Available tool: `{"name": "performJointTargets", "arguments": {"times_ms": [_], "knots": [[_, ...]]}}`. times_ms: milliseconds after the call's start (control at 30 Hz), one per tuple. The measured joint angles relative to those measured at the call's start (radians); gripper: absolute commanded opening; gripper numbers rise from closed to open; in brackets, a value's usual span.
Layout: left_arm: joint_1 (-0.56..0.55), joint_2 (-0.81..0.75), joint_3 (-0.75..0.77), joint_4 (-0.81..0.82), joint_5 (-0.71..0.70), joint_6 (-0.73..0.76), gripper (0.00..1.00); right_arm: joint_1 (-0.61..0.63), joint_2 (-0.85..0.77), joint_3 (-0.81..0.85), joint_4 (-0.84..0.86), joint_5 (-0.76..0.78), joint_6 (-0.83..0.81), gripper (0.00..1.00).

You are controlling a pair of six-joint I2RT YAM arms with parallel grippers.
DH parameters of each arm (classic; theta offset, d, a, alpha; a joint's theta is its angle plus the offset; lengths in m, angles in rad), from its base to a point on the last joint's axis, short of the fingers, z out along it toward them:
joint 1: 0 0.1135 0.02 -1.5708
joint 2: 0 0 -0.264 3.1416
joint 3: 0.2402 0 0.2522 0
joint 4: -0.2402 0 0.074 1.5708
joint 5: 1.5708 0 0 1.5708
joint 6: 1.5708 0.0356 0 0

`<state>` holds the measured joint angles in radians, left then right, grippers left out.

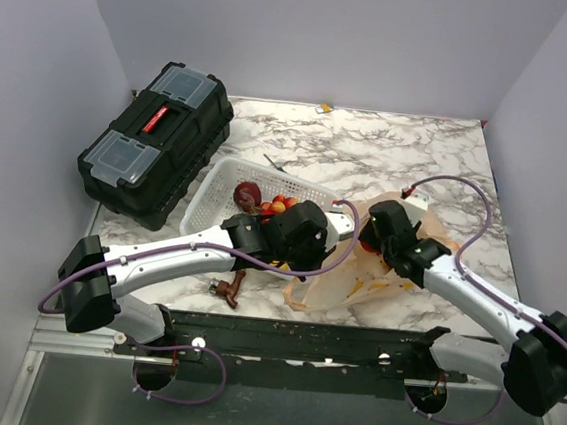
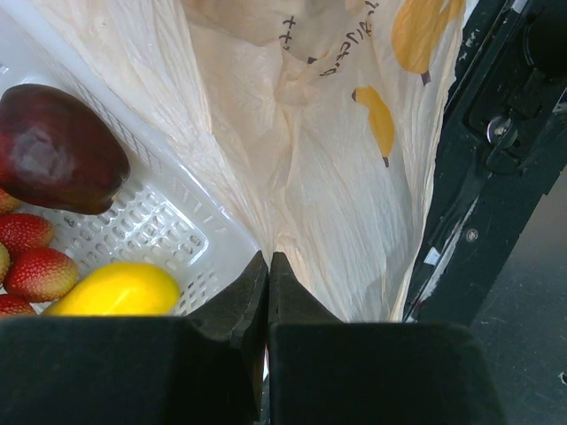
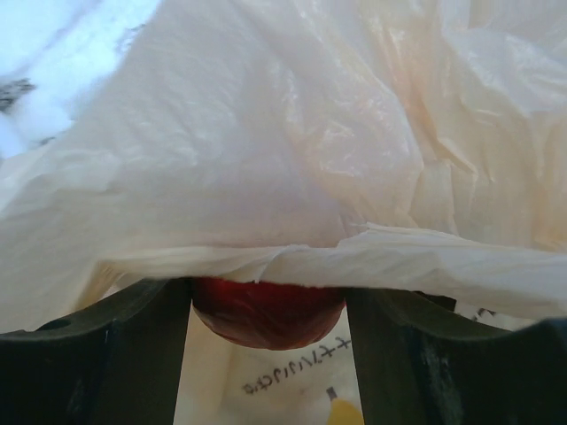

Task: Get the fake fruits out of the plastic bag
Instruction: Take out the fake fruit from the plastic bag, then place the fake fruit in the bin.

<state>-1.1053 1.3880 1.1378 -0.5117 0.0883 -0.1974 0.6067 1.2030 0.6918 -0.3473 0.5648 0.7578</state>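
The robot will raise its right gripper, move across and lower the red fruit into the end of the basket by the toolbox, because that end is to the gripper's left in the top view.
The plastic bag (image 1: pixel 358 275), pale peach with printed yellow fruit, lies crumpled between the arms, right of the white basket (image 1: pixel 218 181). My left gripper (image 2: pixel 268 266) is shut, with a fold of the bag (image 2: pixel 337 177) at its tips by the basket's corner; in the top view the left gripper (image 1: pixel 324 232) is at the bag's left edge. My right gripper (image 3: pixel 267 301) is inside the bag, shut on a red fruit (image 3: pixel 266 319) half covered by film. A dark purple fruit (image 2: pixel 58 146), a yellow fruit (image 2: pixel 115 290) and red strawberries (image 2: pixel 40 270) lie in the basket.
A black toolbox (image 1: pixel 160 140) stands at the back left. A small brown tap-shaped object (image 1: pixel 228 288) lies on the marble top near the front edge. The black mounting rail (image 1: pixel 301 340) runs along the near edge.
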Motion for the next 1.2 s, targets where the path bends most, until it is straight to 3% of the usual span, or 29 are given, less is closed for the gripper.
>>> {"name": "performJointTargets", "arguments": {"times_ms": [200,500,700,933,1200], "knots": [[0.0,0.005,0.008,-0.003,0.0,-0.003,0.0,0.0,-0.18,0.0,-0.089,-0.055,0.003,0.22],[0.0,0.005,0.014,-0.003,0.0,-0.006,0.0,0.0,-0.338,0.007,-0.236,-0.205,0.039,0.2],[0.0,0.004,0.014,-0.004,0.0,-0.006,0.0,0.0,-0.377,0.102,-0.341,-0.28,0.043,0.2],[0.0,-0.017,0.014,-0.005,-0.002,-0.005,0.25,0.0,-0.344,0.265,-0.413,-0.312,-0.006,0.2],[0.014,-0.077,0.014,-0.006,-0.01,0.002,0.52,0.0,-0.243,0.42,-0.366,-0.349,-0.042,0.17]]}}
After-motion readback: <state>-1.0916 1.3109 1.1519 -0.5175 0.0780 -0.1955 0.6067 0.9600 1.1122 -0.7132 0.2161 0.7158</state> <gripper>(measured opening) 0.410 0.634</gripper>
